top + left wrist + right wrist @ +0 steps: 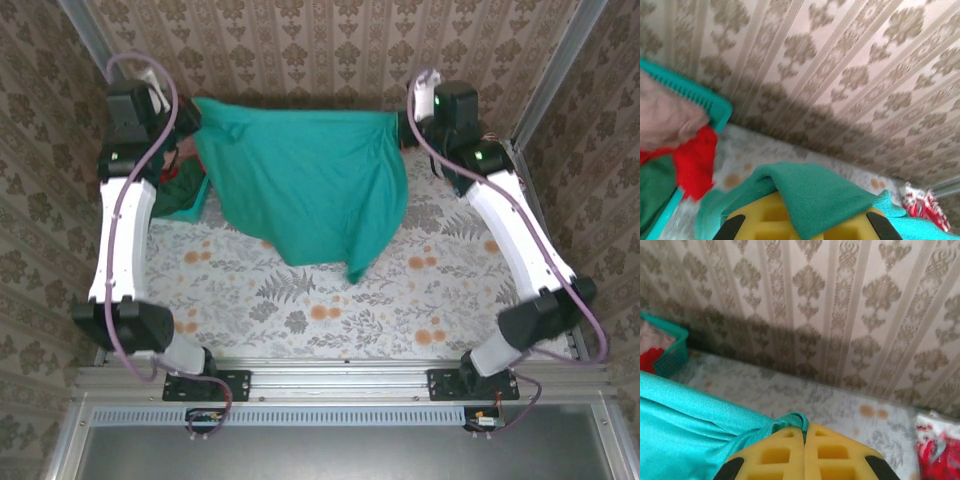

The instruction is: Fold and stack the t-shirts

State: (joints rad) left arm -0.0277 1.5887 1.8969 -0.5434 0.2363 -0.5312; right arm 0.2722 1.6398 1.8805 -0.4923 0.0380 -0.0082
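Observation:
The bare tablecloth lies clear for the shirt, so I should next move my right gripper back and down to let go of the bunched edge there.
A teal-green t-shirt (310,185) hangs spread between my two grippers over the far side of the table, its lower edge drooping toward the tablecloth. My left gripper (192,122) is shut on its left top corner; in the left wrist view the cloth (825,200) drapes over the yellow fingers (755,220). My right gripper (398,127) is shut on the right top corner, a fold of the shirt (795,421) pinched between the yellow pads (840,450). A red-and-white patterned t-shirt (939,450) lies on the table by the back wall, to the right.
A teal mesh basket (188,200) stands at the far left and holds salmon-pink (665,120), red (697,160) and dark green (655,185) shirts. The floral tablecloth (330,300) lies bare in front of the hanging shirt. Patterned walls close in at the back and both sides.

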